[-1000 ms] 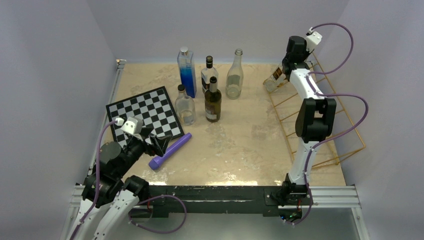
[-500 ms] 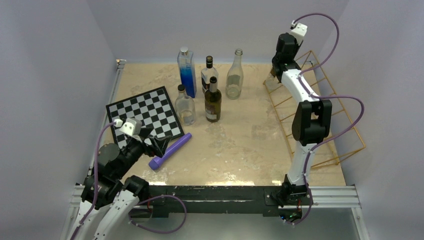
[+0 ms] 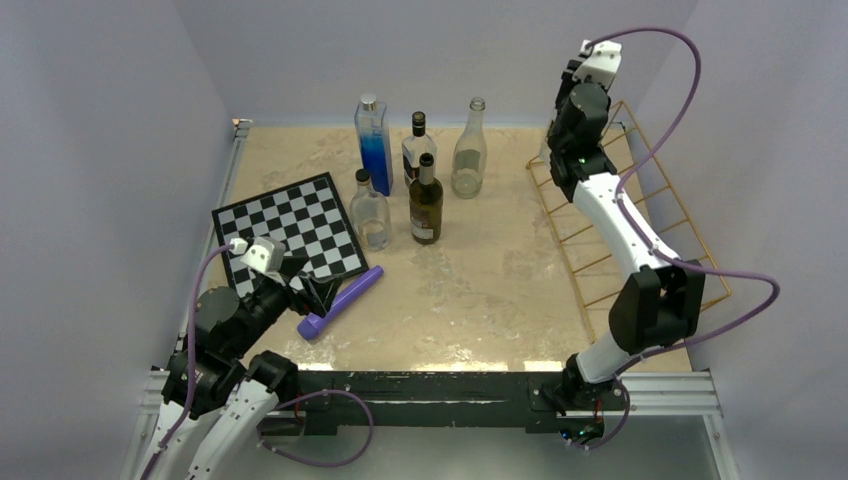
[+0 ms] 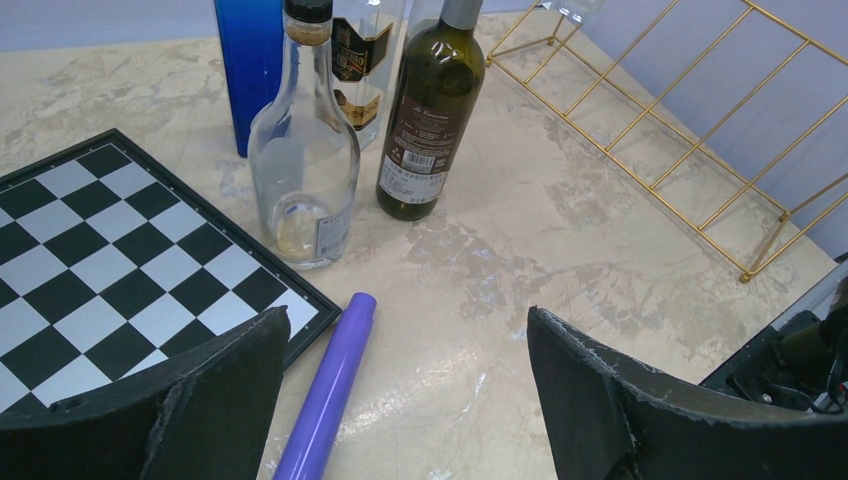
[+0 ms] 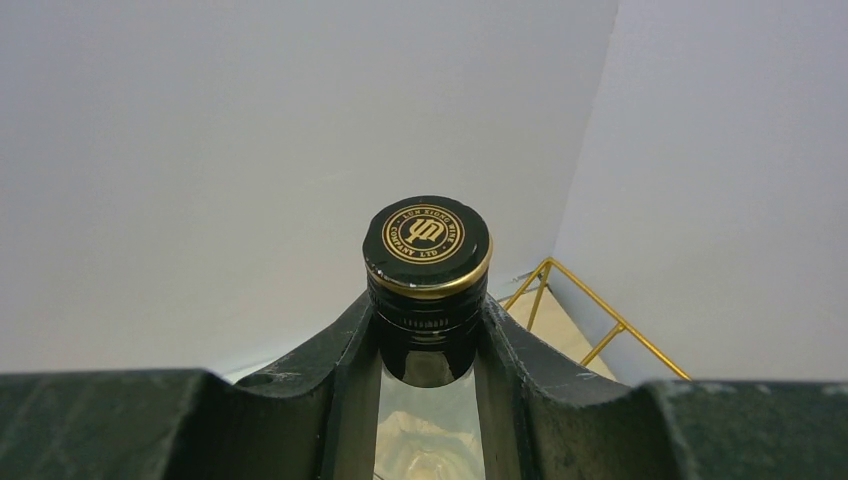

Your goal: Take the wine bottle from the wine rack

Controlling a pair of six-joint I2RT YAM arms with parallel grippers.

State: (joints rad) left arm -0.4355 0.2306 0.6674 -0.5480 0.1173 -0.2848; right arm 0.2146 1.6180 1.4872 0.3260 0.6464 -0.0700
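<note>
My right gripper is going to swing to the left in the top view next, go down and release the wine bottle there, since the table [image 3: 476, 236] beside the dark bottle is bare.
The wine bottle [image 5: 427, 240] is clear glass with a black and gold cap. My right gripper [image 5: 428, 320] is shut on its neck just under the cap. In the top view the right gripper [image 3: 584, 78] is raised over the far left corner of the wine rack [image 3: 650, 230], a slanted gold wire frame at the right. The arm hides most of the bottle there. A rack corner shows in the right wrist view [image 5: 600, 310]. My left gripper [image 3: 318, 292] is open and empty, held well above the table at the near left.
Several bottles [image 3: 425, 200] stand at the back centre, among them a blue one [image 3: 374, 140]. A chessboard [image 3: 290, 225] lies at the left. A purple tube [image 4: 325, 400] lies on the table, beside the board. Walls stand close behind and right of the rack.
My right arm has swung and risen at the rack's far corner. The bottle, tilted against the rack a second ago, now hangs from the gripper. The left arm has hardly moved.
</note>
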